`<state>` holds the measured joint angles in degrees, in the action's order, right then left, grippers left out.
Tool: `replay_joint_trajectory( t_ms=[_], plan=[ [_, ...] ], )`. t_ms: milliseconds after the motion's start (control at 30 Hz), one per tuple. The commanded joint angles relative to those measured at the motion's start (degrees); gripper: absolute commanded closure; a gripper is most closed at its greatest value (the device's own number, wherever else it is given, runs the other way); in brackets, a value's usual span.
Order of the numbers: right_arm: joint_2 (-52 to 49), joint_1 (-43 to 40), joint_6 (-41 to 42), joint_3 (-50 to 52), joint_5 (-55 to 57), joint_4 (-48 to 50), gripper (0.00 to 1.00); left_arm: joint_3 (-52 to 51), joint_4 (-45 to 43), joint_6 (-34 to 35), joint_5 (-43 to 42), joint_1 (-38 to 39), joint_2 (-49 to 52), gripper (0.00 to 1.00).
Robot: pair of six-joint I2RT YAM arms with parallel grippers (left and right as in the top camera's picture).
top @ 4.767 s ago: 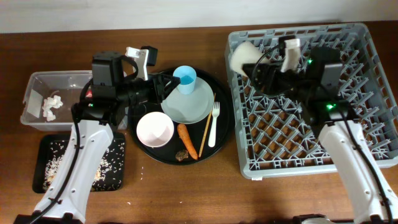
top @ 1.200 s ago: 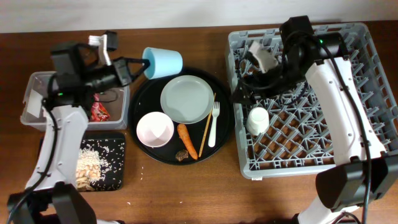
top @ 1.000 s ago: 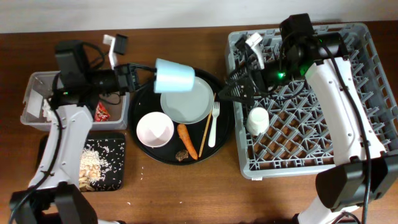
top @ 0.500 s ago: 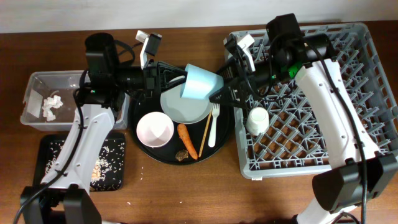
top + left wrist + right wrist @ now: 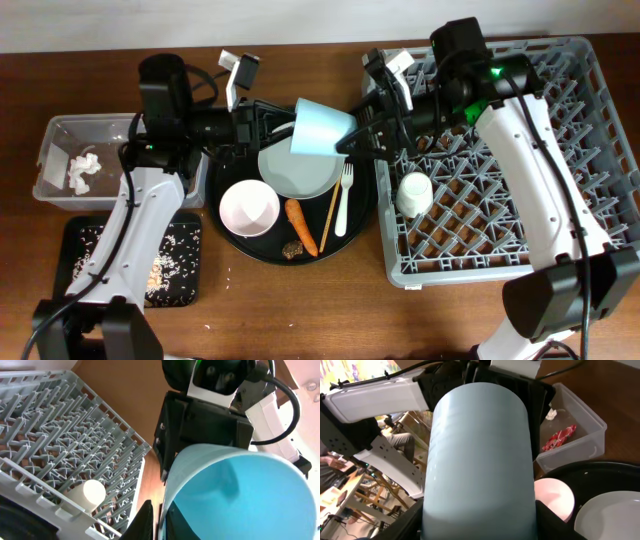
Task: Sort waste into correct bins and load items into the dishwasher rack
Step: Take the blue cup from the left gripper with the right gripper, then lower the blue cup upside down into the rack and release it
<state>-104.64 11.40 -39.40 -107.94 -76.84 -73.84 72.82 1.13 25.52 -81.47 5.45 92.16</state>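
Note:
I will next swing my right gripper over the empty rack spot outward of the cream cup (image 5: 413, 193), turn the blue cup opening down, lower it and release it.
The small blue cup (image 5: 322, 128) hangs on its side above the round tray, between both arms. My left gripper (image 5: 283, 128) is shut on its rim, one finger inside and one outside, as the left wrist view (image 5: 159, 520) shows. My right gripper (image 5: 352, 140) grips the cup's body (image 5: 477, 450) from the closed end, a finger against each side. The cream cup (image 5: 413, 193) stands mouth down in the dishwasher rack (image 5: 560, 150). The grey plate (image 5: 298, 172), white-pink bowl (image 5: 249, 208), carrot (image 5: 300, 226), brown lump (image 5: 293, 248), fork (image 5: 345, 200) and chopstick (image 5: 331, 215) lie on the round tray.
The clear tub (image 5: 55, 140) at the left holds the white tissue (image 5: 82, 170) and the red wrapper (image 5: 559, 439). The black rectangular tray (image 5: 75, 240) in front of it holds rice scraps (image 5: 170, 262). The round black tray (image 5: 225, 240) sits between tub and rack.
My left arm lifted the blue cup off the plate. My right gripper left the cream cup in the rack and came onto the blue cup.

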Motion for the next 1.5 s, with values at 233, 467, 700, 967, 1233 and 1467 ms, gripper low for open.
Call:
replay_joint_trajectory(
  t_ms=[233, 467, 700, 967, 1233, 1467],
  plan=[
    [0.42, -3.56, -0.66, -0.83, -7.04, 1.95, 0.51, 0.20, 11.41, -7.04, 6.32, 0.79, -0.42, 0.91],
    [0.39, -3.56, -0.66, -0.83, -7.02, 2.23, 0.51, 0.20, 11.43, -7.26, 14.01, 0.76, -0.42, 0.91],
    [0.42, -3.67, 1.05, -0.83, 0.90, 2.64, 0.56, 0.20, 21.07, -9.88, 33.94, 0.79, -0.42, 0.91],
    [1.22, -8.79, 32.46, -5.01, 43.41, 8.07, 0.60, 0.20, 25.09, -12.61, 38.51, 0.79, -0.42, 0.91],
    [-0.33, -4.94, 37.22, -4.35, 70.82, 2.16, 0.62, 0.20, 25.64, -12.61, 38.51, 0.79, -0.42, 0.91],
    [-5.05, -1.18, 38.64, -0.83, 74.97, 1.49, 0.62, 0.20, 27.28, -12.61, 41.05, 0.79, -0.42, 0.91]
  ],
)
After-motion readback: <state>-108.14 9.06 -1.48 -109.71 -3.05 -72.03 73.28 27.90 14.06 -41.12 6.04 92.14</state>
